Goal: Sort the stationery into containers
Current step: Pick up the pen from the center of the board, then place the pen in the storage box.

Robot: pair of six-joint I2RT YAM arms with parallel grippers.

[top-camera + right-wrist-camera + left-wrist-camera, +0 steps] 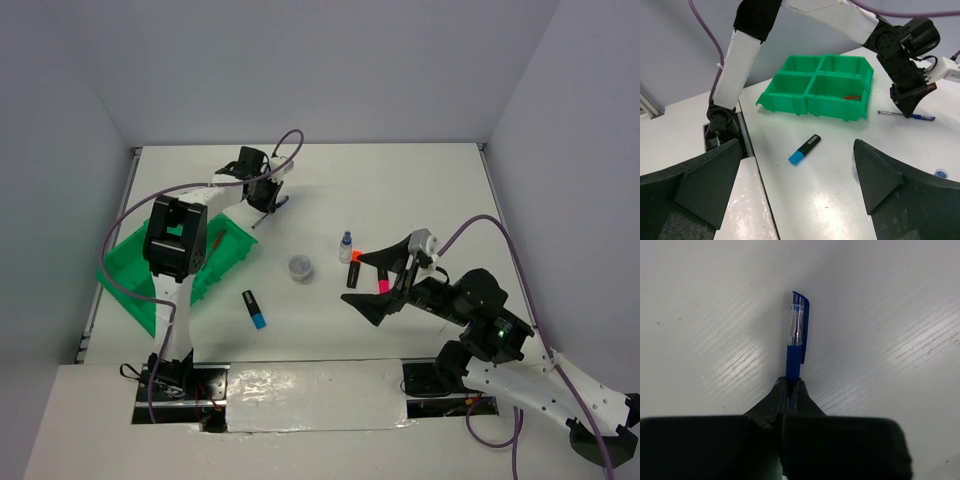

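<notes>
A red pen lies in one tray section (pixel 220 249), so the left gripper lifts the blue pen back over that section next, then lowers it in.
My left gripper (pixel 266 195) is shut on a thin blue pen (pixel 796 335) at the far side of the table, just right of the green four-compartment tray (pixel 135 285). The pen lies low against the table and also shows in the right wrist view (pixel 905 115). A red pen (pixel 852 97) lies in one tray compartment. My right gripper (pixel 378 283) is open and empty, hovering over a pink-ended highlighter (pixel 383 285). An orange-ended highlighter (pixel 353 270) and a blue-capped bottle (pixel 346 246) stand beside it. A blue-ended highlighter (pixel 254 309) and a round clear tub (pixel 300 267) lie mid-table.
The left arm's white links (pixel 175 250) hang over the tray. The table's near edge with a dark slot (pixel 220 400) runs by the arm bases. Grey walls close in the far and side edges.
</notes>
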